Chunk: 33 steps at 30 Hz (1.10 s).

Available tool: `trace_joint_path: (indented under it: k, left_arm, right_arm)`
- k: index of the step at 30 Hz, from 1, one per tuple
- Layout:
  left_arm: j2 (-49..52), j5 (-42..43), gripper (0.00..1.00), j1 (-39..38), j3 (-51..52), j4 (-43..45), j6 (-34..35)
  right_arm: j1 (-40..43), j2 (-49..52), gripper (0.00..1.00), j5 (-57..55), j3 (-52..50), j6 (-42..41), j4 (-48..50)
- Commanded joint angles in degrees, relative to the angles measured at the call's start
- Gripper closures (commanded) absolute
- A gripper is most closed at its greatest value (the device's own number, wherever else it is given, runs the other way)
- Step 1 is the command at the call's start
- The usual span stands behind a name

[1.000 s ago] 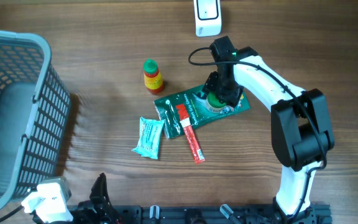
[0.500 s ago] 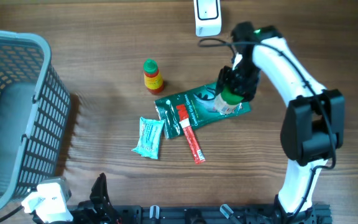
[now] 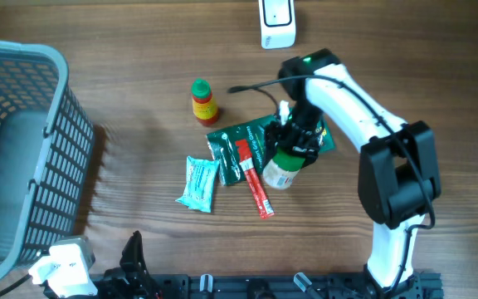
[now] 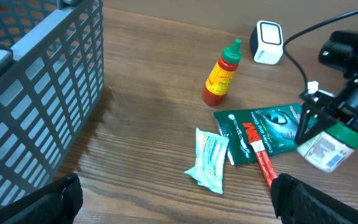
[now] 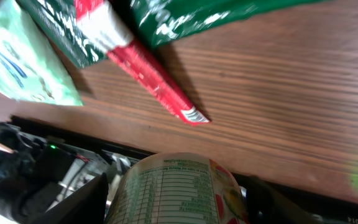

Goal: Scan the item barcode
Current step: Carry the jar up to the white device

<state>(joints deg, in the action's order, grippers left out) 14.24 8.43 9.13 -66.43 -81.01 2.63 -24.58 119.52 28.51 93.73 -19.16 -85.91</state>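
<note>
The tabletop there is bare. My right gripper should swing the jar outward to the scanner, lower it to the right in the overhead view, then release it.
My right gripper is shut on the item, a white jar with a green lid, and holds it tilted over the front edge of a green pouch. The jar also hangs at the right of the left wrist view. In the right wrist view the jar fills the gap between the fingers and its nutrition table faces the camera. No barcode shows. The white scanner stands at the table's back edge, well apart from the jar. My left gripper stands open and empty near the front edge.
A grey basket fills the left side. A red sauce bottle with a green cap stands behind the green pouch. A red stick packet lies on the pouch, and a teal packet lies to its left.
The right gripper lifted the jar off the green pouch, swung back and right, then came forward. The jar is now tipped over in its grip. The left arm has not moved.
</note>
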Motion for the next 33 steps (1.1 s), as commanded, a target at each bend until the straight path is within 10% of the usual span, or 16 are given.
trace_joint_path:
  k: [1,13,33]
  left_arm:
    - [-0.15,0.48,0.00,0.37,0.22,0.13,-0.09]
    - [-0.15,0.48,0.00,0.37,0.22,0.13,-0.11]
    - [-0.15,0.48,0.00,0.37,0.22,0.13,-0.09]
  right_arm:
    - [-2.23,-0.55,0.59,1.79,-0.35,1.01,-0.20]
    - [2.38,-5.40,0.61,-13.38,3.56,-3.78,5.31]
    - [3.98,-8.22,0.71,-30.82,3.89,2.78,60.94]
